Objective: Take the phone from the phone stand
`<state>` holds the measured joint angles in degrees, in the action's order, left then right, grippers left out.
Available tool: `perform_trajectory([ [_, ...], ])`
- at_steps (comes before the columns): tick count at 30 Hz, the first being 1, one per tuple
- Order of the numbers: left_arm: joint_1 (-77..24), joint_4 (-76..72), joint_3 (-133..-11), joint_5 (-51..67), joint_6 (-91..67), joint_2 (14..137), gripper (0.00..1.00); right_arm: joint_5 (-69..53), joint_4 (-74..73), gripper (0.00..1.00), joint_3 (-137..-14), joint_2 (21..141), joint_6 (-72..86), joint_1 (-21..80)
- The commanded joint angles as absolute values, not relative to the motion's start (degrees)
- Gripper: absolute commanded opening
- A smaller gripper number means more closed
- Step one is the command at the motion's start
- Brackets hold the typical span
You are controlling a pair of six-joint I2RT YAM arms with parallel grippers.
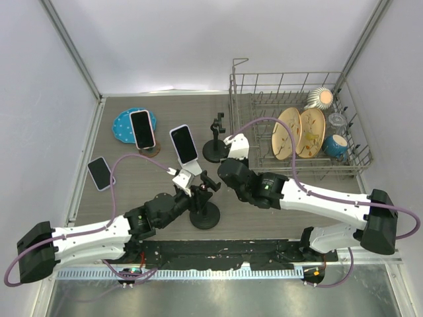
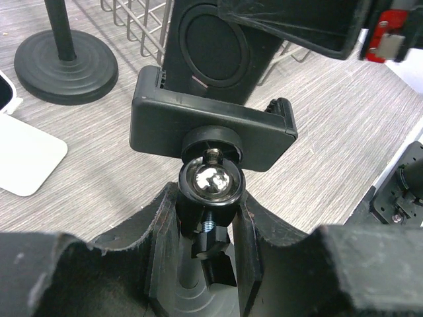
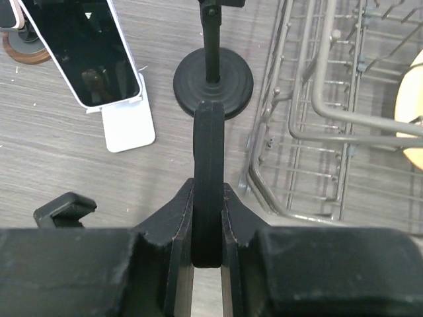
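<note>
The stand in my left gripper goes outward to the near side of the second black stand next for release atop the table, since the clamp (image 2: pixel 211 125) is empty.
The black phone (image 3: pixel 208 152) is held edge-on between the shut fingers of my right gripper (image 3: pixel 208 198). From the left wrist view its back (image 2: pixel 208 46) shows just behind and above the stand's clamp (image 2: pixel 211 125), which holds nothing. The black phone stand (image 1: pixel 205 216) stands on its round base near the middle of the table's front edge. My left gripper (image 2: pixel 208 224) is shut on the stand's stem just under the shiny ball joint (image 2: pixel 210 179). In the top view my right gripper (image 1: pixel 225 173) is right beside my left gripper (image 1: pixel 192 195).
A white stand holds a white-edged phone (image 1: pixel 184 144). A pink-cased phone (image 1: pixel 141 129) rests over a blue plate. Another phone (image 1: pixel 100 173) lies flat at the left. A second black stand (image 1: pixel 215 150) stands beside the wire dish rack (image 1: pixel 238 99) holding plates and bowls.
</note>
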<state>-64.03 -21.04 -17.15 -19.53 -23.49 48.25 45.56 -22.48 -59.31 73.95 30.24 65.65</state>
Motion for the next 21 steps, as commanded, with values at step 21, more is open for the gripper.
perform_trajectory([
  [21,-57.5,-36.8,-20.2,-19.8,-13.3,59.2,0.00,38.5,15.6,0.01,-43.0,44.1,7.8,65.7],
])
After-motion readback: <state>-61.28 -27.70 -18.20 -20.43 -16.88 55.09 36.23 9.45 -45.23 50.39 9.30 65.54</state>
